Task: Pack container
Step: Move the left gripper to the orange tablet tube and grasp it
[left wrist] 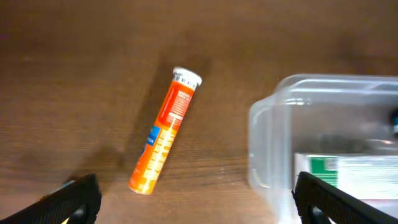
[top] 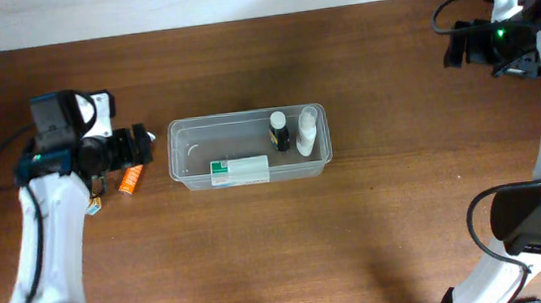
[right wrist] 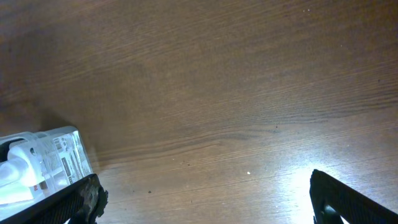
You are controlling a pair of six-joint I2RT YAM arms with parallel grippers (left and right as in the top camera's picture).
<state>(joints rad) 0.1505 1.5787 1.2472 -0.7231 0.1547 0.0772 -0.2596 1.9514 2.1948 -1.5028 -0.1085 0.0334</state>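
My left gripper will turn slightly and go down onto the orange tube's middle, because the tube lies slanted on the tabletop below the spread fingers.
The clear plastic container sits at mid table and holds a white-and-green carton, a dark bottle and a white bottle. An orange tube lies on the table just left of it. My left gripper is open and empty above the tube, near the container's left end. In the left wrist view the tube lies slanted between the spread fingers, apart from them, with the container at the right. My right gripper is open and empty at the far right.
In the right wrist view my open fingers hover over bare wood, and a white labelled bottle lies at the left edge. The table's far edge runs along the top of the overhead view.
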